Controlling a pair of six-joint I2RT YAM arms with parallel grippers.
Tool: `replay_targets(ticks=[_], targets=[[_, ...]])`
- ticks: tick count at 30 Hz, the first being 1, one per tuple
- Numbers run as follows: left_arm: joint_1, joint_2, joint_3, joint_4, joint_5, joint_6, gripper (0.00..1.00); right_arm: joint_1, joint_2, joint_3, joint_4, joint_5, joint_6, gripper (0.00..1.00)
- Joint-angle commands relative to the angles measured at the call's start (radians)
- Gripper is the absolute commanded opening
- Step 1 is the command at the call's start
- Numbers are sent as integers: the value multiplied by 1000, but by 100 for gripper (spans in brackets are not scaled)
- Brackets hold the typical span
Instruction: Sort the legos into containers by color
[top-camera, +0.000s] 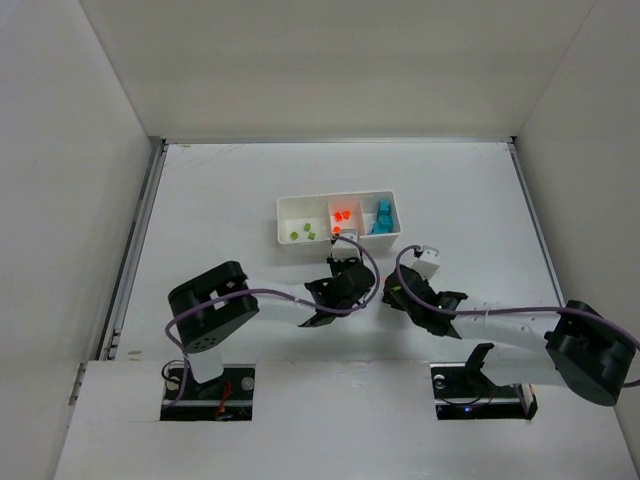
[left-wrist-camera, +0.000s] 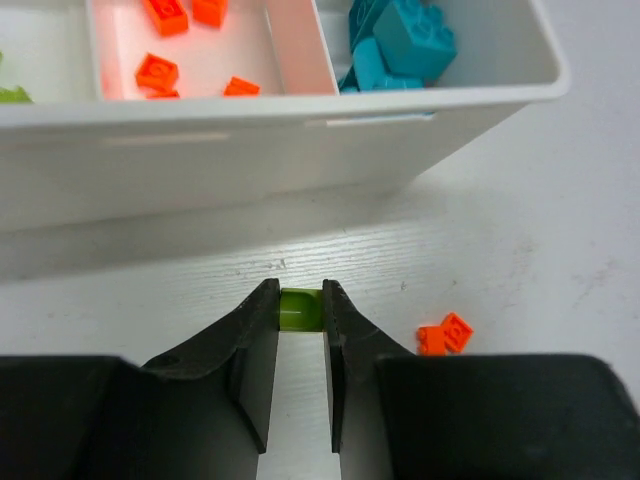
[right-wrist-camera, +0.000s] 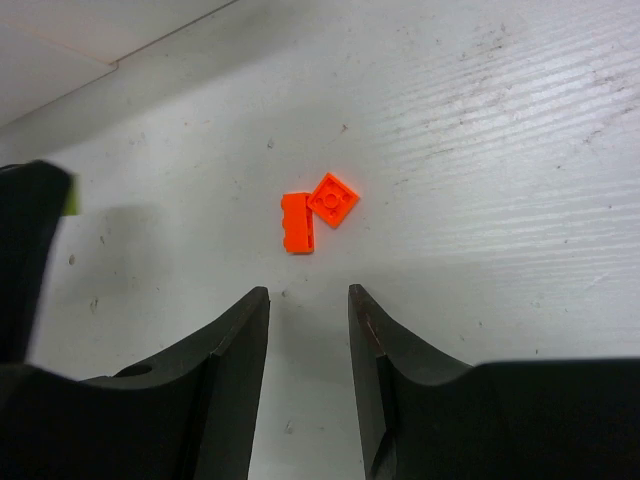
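Note:
The green legos lie in the tray's end section (top-camera: 303, 222) (left-wrist-camera: 38, 52). My left gripper will rise and go outward, to the left in the top view, until it is over there.
My left gripper (left-wrist-camera: 299, 292) is shut on a lime green lego (left-wrist-camera: 300, 312), low over the table just in front of the white container tray (left-wrist-camera: 250, 150). The tray's left compartment holds green legos (top-camera: 303, 234), the middle one orange legos (left-wrist-camera: 160, 70), the right one teal legos (left-wrist-camera: 400, 45). Two orange legos (right-wrist-camera: 318, 210) lie touching on the table, to the right of the left gripper. My right gripper (right-wrist-camera: 308, 292) is open, its fingertips a short way before those two, with nothing between them.
Both arms meet in front of the tray (top-camera: 338, 205) near the table's middle. The left gripper's black finger (right-wrist-camera: 25, 250) stands close to the left of the right gripper. White walls enclose the table on three sides.

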Motion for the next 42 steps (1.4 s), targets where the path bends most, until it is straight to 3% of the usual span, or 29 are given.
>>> replay_targets(ticks=[1, 8, 16, 24, 33, 36, 42], targets=[[2, -142, -62, 48, -12, 20, 13, -5, 33, 57, 19, 31, -12, 43], [94, -351, -188, 32, 0, 35, 13, -27, 128, 97, 49, 31, -33, 40], [324, -501, -248, -24, 101, 46, 14, -39, 223, 150, 39, 62, -52, 37], [489, -448, -200, -41, 198, 47, 14, -36, 269, 192, -3, 86, -52, 32], [499, -372, -145, -32, 210, 60, 15, -30, 335, 236, -33, 103, -66, 24], [502, -357, -133, -34, 206, 66, 20, -27, 324, 233, -33, 114, -64, 22], [496, -369, -139, -29, 184, 66, 44, 4, 228, 215, -53, 122, -66, 22]])
